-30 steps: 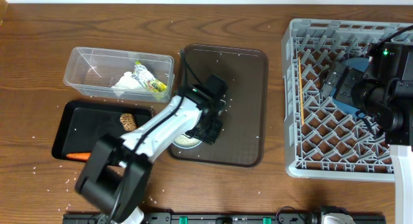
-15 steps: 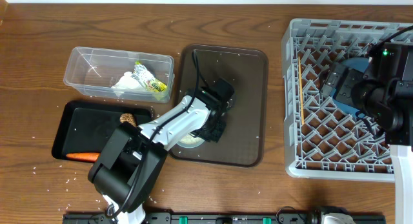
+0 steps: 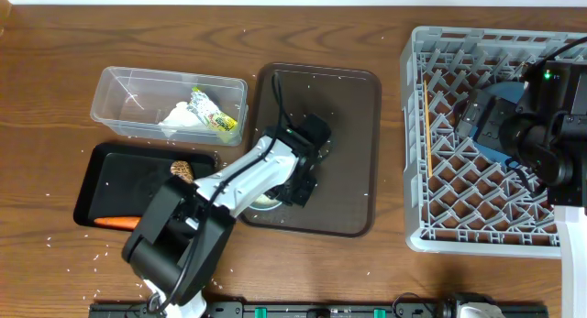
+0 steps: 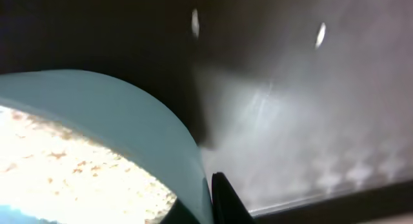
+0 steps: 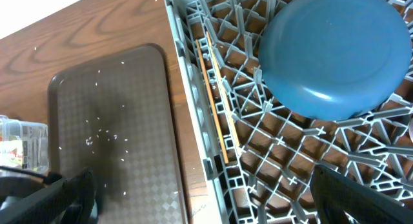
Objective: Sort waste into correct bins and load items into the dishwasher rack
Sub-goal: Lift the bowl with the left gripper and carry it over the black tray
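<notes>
I need to raise my left gripper to the left in the overhead view, tip the bowl over the black tray point(image 3: 138, 185) and let go of its rim, because the bowl holds rice.
The white bowl with a pale-blue rim point(image 3: 261, 201) sits at the front left of the dark-brown serving tray point(image 3: 348, 126). My left gripper point(image 3: 295, 183) is shut on its rim. In the left wrist view the rim point(image 4: 116, 108) runs between the fingers point(image 4: 210, 198). My right gripper point(image 3: 481, 121) hangs open and empty over the grey dishwasher rack point(image 3: 440, 43). The rack holds the dark-blue dish point(image 5: 332, 50) and the chopsticks point(image 5: 213, 101). The clear tub point(image 3: 128, 84) holds the tissue point(image 3: 179, 121) and the wrapper point(image 3: 213, 116). The black tray point(image 3: 138, 185) holds the brown lump point(image 3: 183, 173) and the carrot point(image 3: 115, 222). The cups are out of view.
Loose rice grains lie on the serving tray point(image 5: 110, 133) and on the table around the black tray. The rack's left wall point(image 5: 193, 121) stands close to the serving tray's right edge. The table's far edge meets a white wall.
My left arm's elbow has swung a little to the right while the gripper stays at the bowl's rim. The right arm has not moved.
</notes>
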